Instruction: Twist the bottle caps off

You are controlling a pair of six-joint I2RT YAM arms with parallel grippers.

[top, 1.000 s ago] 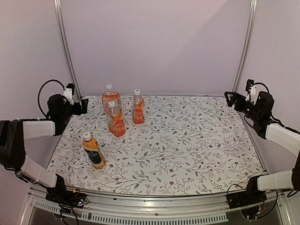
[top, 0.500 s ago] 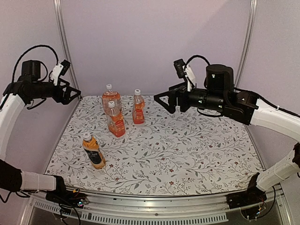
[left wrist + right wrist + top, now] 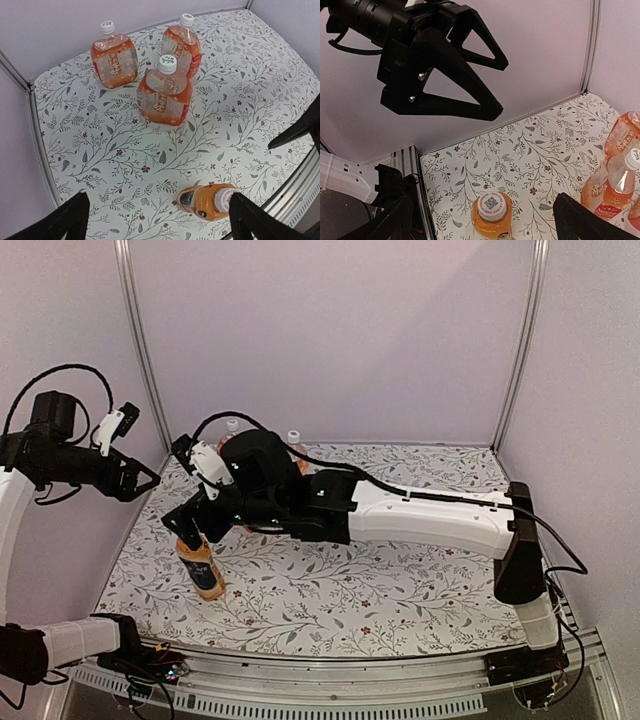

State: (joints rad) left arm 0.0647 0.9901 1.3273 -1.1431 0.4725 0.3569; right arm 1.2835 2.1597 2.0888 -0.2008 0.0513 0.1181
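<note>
I will next move my right gripper down past the coded cap and close it around the dark-labelled bottle's upper part (image 3: pixel 191 551) (image 3: pixel 494 225), as my open fingers are still above it.
Three red-labelled orange-drink bottles stand at the back left, each with a white bottle cap (image 3: pixel 168 62), (image 3: pixel 107 26), (image 3: pixel 186 19). A dark-labelled bottle (image 3: pixel 204 572) stands alone near the front left; its cap (image 3: pixel 492 206) carries a printed code. My right gripper (image 3: pixel 490 227) hangs open just above this bottle, fingers on either side of the cap and not touching it. In the top view the right gripper (image 3: pixel 193 527) hides that cap. My left gripper (image 3: pixel 138 480) is open and empty, raised over the table's left edge. In its own view the left gripper (image 3: pixel 160 222) looks down on all the bottles.
The right arm (image 3: pixel 420 518) stretches across the flowered table (image 3: pixel 400 580) from the right base to the left side, covering part of the bottle group. A metal rail (image 3: pixel 405 160) and the purple wall (image 3: pixel 330 340) border the table on the left and back.
The right arm swung from the far right side across the table and came in over the dark-labelled bottle. The left arm rose from the table's left edge. Both grippers stayed open.
</note>
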